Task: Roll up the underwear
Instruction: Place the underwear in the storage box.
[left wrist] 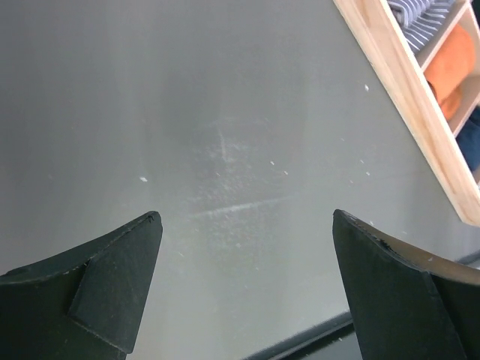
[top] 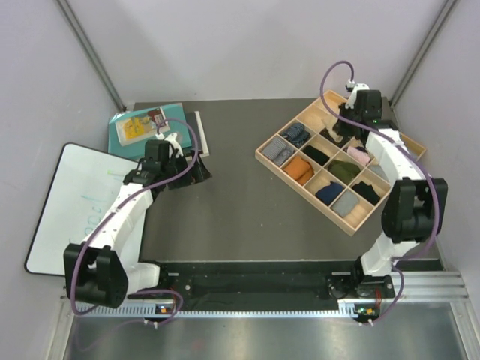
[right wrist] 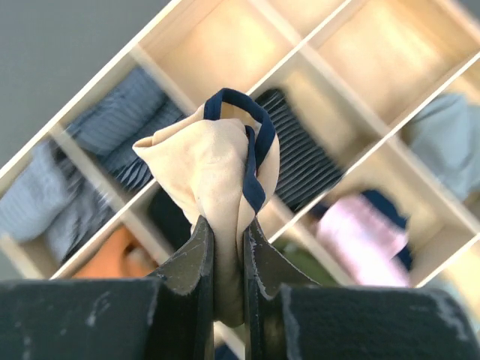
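My right gripper moves outward next over the section (right wrist: 395, 54) beside the pale grey cloth at the organizer's far edge and down inside, since that section is empty.
My right gripper (right wrist: 227, 225) is shut on the underwear (right wrist: 206, 161), a bunched beige pair with dark navy edging that sticks out beyond the fingertips. It hangs over the back compartments of the wooden organizer (right wrist: 319, 51). From above, the right gripper (top: 346, 127) is over the organizer's far side (top: 300, 188). My left gripper (top: 196, 171) is at the left of the dark table. Its jaws (left wrist: 247, 217) stand wide apart over bare tabletop with nothing between them.
The organizer holds rolled cloths: orange (top: 298, 169), green (top: 345, 171), pink (top: 358, 155), grey (top: 345, 202) and blue (top: 328, 193). A whiteboard (top: 75, 202) lies off the table's left edge. A teal book (top: 142, 127) sits at the back left.
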Controlling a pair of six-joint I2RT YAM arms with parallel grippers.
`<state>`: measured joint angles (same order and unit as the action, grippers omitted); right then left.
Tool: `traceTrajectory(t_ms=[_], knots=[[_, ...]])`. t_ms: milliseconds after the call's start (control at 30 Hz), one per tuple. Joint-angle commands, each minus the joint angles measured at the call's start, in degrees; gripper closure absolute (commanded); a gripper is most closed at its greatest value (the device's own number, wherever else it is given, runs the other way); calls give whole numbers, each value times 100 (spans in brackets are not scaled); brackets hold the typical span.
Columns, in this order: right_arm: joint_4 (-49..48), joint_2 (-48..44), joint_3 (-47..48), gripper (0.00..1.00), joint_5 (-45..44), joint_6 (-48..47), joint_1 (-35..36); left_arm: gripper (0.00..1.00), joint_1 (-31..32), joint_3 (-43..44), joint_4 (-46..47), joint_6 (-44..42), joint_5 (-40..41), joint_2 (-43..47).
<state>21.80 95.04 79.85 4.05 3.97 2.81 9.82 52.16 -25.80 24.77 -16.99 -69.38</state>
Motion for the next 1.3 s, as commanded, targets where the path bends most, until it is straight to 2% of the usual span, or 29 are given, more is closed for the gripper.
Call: traceTrajectory(t_ms=[0,233,567,733,1200,1233,1267], knots=[[-317,760,987,100,-378,-344,-429,1,-182,426,198,-412,-111,-259],[-782,2061,2155,100,-853,-686,-588,1,-481,304,277,-544,-102,-602],[-660,3704,3598,100,-1372,-977,-641,1,-710,338,216,-605,-155,-910],[-511,4030,3976,100,-1460,-1021,-720,1,-798,339,225,-605,-181,-963],[149,4382,4293,100,-1469,-1117,-922,1,-921,365,234,-570,-489,-1025],[158,4374,4293,96,-1478,-1135,-914,1,-912,365,242,-570,-498,-1024],[184,4373,4302,88,-1530,-1144,-922,1,-930,374,242,-562,-515,-1033]])
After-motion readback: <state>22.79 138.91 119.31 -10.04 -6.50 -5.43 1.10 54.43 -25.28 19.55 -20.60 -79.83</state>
